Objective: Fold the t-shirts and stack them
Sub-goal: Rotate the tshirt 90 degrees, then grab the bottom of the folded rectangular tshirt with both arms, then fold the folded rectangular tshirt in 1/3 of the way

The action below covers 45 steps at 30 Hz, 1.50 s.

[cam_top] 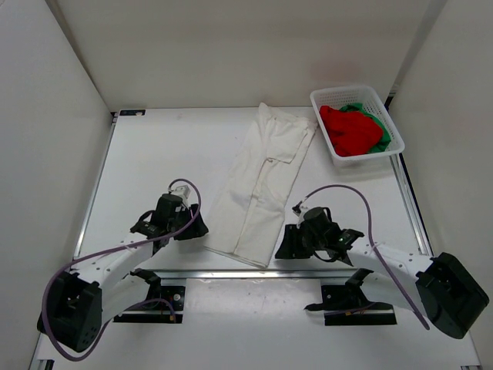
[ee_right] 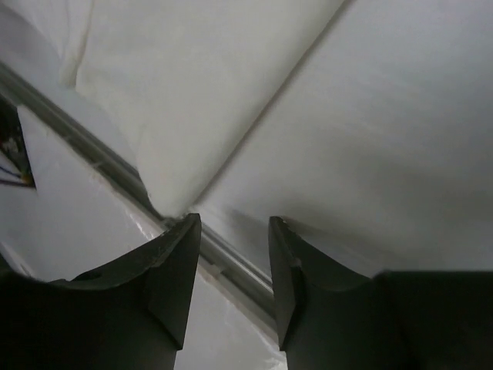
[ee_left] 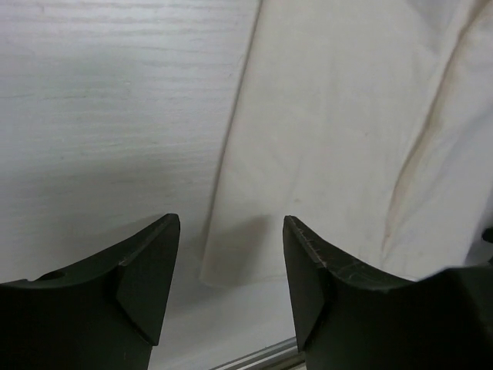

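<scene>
The left gripper moves down to the white t-shirt's near corner next, then closes its fingers there, since that corner lies below its open fingers.
The white t-shirt point(cam_top: 262, 181) lies folded into a long strip on the table, running from the far middle toward the near edge. Its near left corner point(ee_left: 223, 270) shows just ahead of my left gripper point(ee_left: 231, 231), which is open and empty. My left gripper point(cam_top: 196, 225) sits at the strip's near left side. My right gripper point(cam_top: 286, 245) sits at the near right corner, open and empty point(ee_right: 233, 223); the shirt's corner point(ee_right: 177, 196) lies just beyond its left finger. The red t-shirt point(cam_top: 350, 129) and the green t-shirt point(cam_top: 380, 127) are bunched in the basket.
A white plastic lattice basket point(cam_top: 339, 94) stands at the far right of the table. A metal rail point(cam_top: 231, 273) runs along the table's near edge, also seen as the rail point(ee_right: 239, 266) under my right gripper. White walls enclose three sides.
</scene>
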Motion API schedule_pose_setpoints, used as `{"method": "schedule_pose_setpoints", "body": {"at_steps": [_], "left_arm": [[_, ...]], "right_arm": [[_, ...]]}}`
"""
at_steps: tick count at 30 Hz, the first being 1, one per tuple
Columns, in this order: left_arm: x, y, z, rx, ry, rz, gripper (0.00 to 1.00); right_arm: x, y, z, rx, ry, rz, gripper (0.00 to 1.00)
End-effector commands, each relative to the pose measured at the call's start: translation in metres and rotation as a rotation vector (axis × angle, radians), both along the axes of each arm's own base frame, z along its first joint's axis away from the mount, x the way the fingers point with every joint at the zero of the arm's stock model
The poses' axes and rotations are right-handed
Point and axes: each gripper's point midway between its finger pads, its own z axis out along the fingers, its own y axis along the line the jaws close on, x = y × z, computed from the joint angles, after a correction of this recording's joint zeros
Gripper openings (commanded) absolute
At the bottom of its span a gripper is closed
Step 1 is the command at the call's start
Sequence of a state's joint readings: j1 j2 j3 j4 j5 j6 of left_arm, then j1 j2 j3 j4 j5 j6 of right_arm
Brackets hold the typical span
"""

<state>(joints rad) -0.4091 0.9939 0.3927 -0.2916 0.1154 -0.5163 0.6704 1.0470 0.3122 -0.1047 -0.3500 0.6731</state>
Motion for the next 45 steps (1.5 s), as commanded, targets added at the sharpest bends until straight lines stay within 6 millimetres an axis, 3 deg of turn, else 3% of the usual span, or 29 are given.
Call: {"method": "schedule_pose_setpoints", "body": {"at_steps": [1, 7, 12, 13, 15, 16, 18, 19, 25, 28, 31, 34, 35, 41, 44, 45], "left_arm": [[-0.008, 0.011, -0.014, 0.069, 0.029, 0.02, 0.67], [-0.017, 0.011, -0.022, 0.118, 0.063, 0.005, 0.6], [-0.028, 0.0, -0.03, 0.136, 0.11, -0.058, 0.51], [-0.031, -0.002, -0.032, 0.143, 0.118, -0.076, 0.43], [-0.036, -0.002, -0.035, 0.14, 0.139, -0.083, 0.27], [-0.035, -0.006, -0.03, 0.103, 0.136, -0.088, 0.18], [-0.036, -0.004, -0.028, 0.082, 0.144, -0.084, 0.07], [-0.038, -0.005, -0.024, 0.063, 0.148, -0.082, 0.02], [-0.061, -0.017, 0.007, -0.061, 0.204, -0.156, 0.0], [-0.051, -0.013, 0.038, -0.109, 0.161, -0.143, 0.0], [-0.018, -0.025, 0.082, -0.206, 0.054, -0.125, 0.0], [0.021, -0.046, 0.108, -0.259, -0.041, -0.087, 0.0], [0.038, -0.051, 0.122, -0.274, -0.102, -0.066, 0.0], [0.128, -0.073, 0.114, -0.259, -0.102, 0.002, 0.0], [0.166, -0.086, 0.109, -0.249, -0.102, 0.025, 0.0], [0.176, -0.093, 0.116, -0.263, -0.114, 0.02, 0.0]], "right_arm": [[-0.004, 0.016, 0.005, 0.06, 0.022, -0.044, 0.39], [-0.016, 0.043, 0.008, 0.106, 0.043, 0.016, 0.39], [-0.024, 0.053, 0.001, 0.094, 0.085, 0.051, 0.37], [-0.025, 0.053, -0.002, 0.092, 0.098, 0.054, 0.35], [-0.027, 0.055, -0.004, 0.089, 0.112, 0.066, 0.2], [-0.027, 0.056, -0.004, 0.088, 0.109, 0.073, 0.13], [-0.027, 0.057, -0.003, 0.09, 0.102, 0.08, 0.02], [-0.033, 0.057, -0.002, 0.089, 0.107, 0.09, 0.01], [-0.067, 0.051, 0.01, 0.042, 0.136, 0.133, 0.0], [-0.068, 0.048, 0.025, 0.076, 0.12, 0.116, 0.0], [-0.033, 0.042, 0.054, 0.141, 0.025, 0.063, 0.0], [0.03, 0.017, 0.076, 0.147, -0.094, -0.035, 0.0], [0.042, 0.015, 0.081, 0.147, -0.108, -0.045, 0.0], [0.136, -0.038, 0.093, 0.088, -0.21, -0.185, 0.0], [0.169, -0.05, 0.094, 0.077, -0.234, -0.241, 0.0], [0.179, -0.052, 0.092, 0.067, -0.229, -0.259, 0.0]]}}
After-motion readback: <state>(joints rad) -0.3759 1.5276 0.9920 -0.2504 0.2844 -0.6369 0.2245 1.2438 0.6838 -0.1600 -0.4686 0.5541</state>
